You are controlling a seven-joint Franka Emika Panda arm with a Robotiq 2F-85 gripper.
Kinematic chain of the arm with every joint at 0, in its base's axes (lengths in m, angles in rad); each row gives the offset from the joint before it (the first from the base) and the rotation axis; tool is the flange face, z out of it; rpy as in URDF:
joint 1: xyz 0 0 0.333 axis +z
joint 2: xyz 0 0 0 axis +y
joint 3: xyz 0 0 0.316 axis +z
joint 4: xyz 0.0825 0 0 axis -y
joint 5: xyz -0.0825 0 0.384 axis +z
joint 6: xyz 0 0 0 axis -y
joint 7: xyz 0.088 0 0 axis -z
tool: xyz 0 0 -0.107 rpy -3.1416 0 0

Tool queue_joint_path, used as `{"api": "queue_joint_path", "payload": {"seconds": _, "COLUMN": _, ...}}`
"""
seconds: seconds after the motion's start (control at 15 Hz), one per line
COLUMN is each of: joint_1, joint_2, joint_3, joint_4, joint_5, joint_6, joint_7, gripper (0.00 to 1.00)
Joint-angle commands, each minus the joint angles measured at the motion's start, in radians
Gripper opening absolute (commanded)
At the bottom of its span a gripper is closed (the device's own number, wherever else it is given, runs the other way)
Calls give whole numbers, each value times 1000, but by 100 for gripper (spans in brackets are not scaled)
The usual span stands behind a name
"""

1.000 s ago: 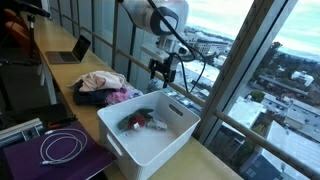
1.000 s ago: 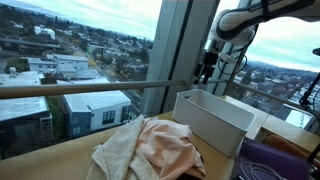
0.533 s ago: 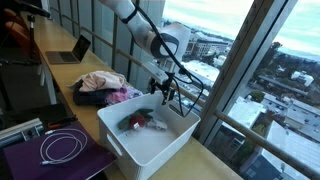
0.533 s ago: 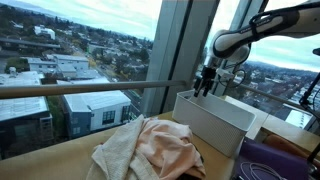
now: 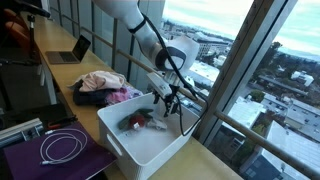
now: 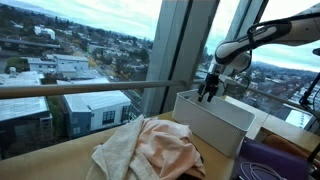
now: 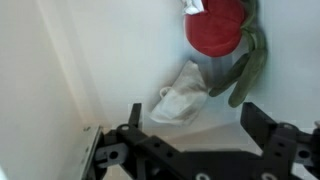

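Note:
My gripper moves down into the bin and over the small white cloth next, since it lies on the bottom of the bin, clear of the round red object.
My gripper hangs open and empty just inside the top of a white plastic bin, also seen in an exterior view. In the wrist view the open fingers frame a crumpled white cloth on the bin floor. Above it lie a red plush toy and a dark green piece. In an exterior view the red and dark plush pieces lie in the bin's middle. The gripper is above the bin's far rim in an exterior view.
A pile of pink, cream and dark clothes lies on the wooden counter behind the bin; in an exterior view it is in front. A coiled white cable lies on a purple mat. A laptop stands farther back. Window glass and railing run alongside.
The gripper has come down from well above the bin's far edge to just inside its rim, staying open.

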Motion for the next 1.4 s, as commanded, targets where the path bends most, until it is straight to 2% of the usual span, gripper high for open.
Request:
{"api": "queue_joint_path", "payload": {"seconds": 0.0, "joint_1": -4, "joint_2": 45, "joint_3": 9, "joint_4": 50, "joint_5": 44, "joint_6": 4, "joint_7": -14, "gripper": 100}}
{"api": "queue_joint_path", "payload": {"seconds": 0.8, "joint_1": 76, "joint_2": 265, "joint_3": -6, "joint_4": 199, "joint_5": -15, "joint_6": 110, "joint_7": 13, "gripper": 100}}
{"api": "queue_joint_path", "payload": {"seconds": 1.27, "joint_1": 71, "joint_2": 373, "joint_3": -33, "joint_4": 294, "joint_5": -43, "joint_6": 93, "joint_7": 12, "gripper": 100}}
{"api": "queue_joint_path", "payload": {"seconds": 1.33, "joint_1": 62, "joint_2": 383, "joint_3": -34, "joint_4": 300, "joint_5": -42, "joint_6": 86, "joint_7": 8, "gripper": 88}}
